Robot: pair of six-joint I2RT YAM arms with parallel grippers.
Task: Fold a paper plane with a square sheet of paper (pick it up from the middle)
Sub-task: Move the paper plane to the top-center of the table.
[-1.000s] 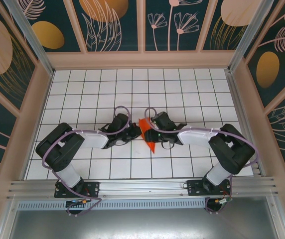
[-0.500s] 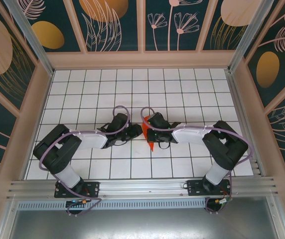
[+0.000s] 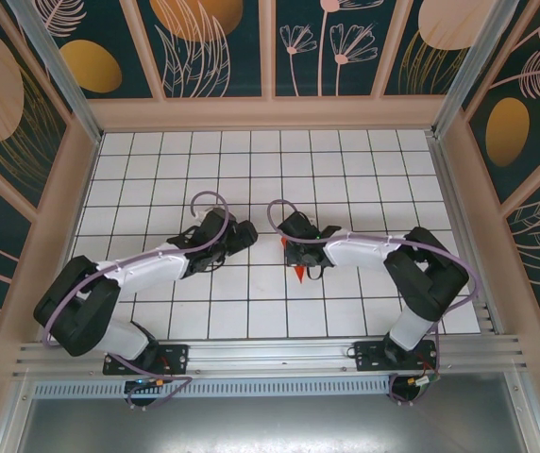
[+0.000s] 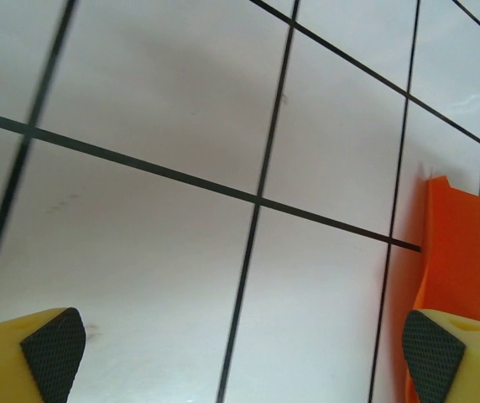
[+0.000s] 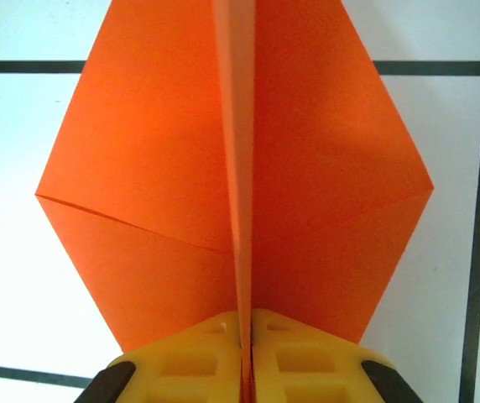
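Observation:
My right gripper should next carry the plane outward onto the bare tiles near the back wall (image 3: 282,184) and let go of the plane's middle fold, because that part of the tiles is clear.
The orange-red paper plane (image 5: 148,168) is a creased dart with a raised centre fold and wings spread to both sides. My right gripper (image 5: 246,357) is shut on that centre fold. From above, just an orange tip (image 3: 300,275) pokes out below the right gripper (image 3: 298,259), which hides the rest. My left gripper (image 3: 247,236) stands a tile to the left, open wide with nothing between its fingers (image 4: 51,354). An edge of the orange paper (image 4: 466,252) shows beside its right finger; whether they touch I cannot tell.
The white tiled tabletop (image 3: 364,179) with black grid lines stretches behind and to both sides of the arms. Patterned walls (image 3: 270,47) close it in at the back and sides. An aluminium rail (image 3: 270,357) runs along the near edge.
The left gripper has drawn back to the left, away from the paper, its arm stretching out. The right gripper has turned and shifted slightly, and now covers most of the paper from above.

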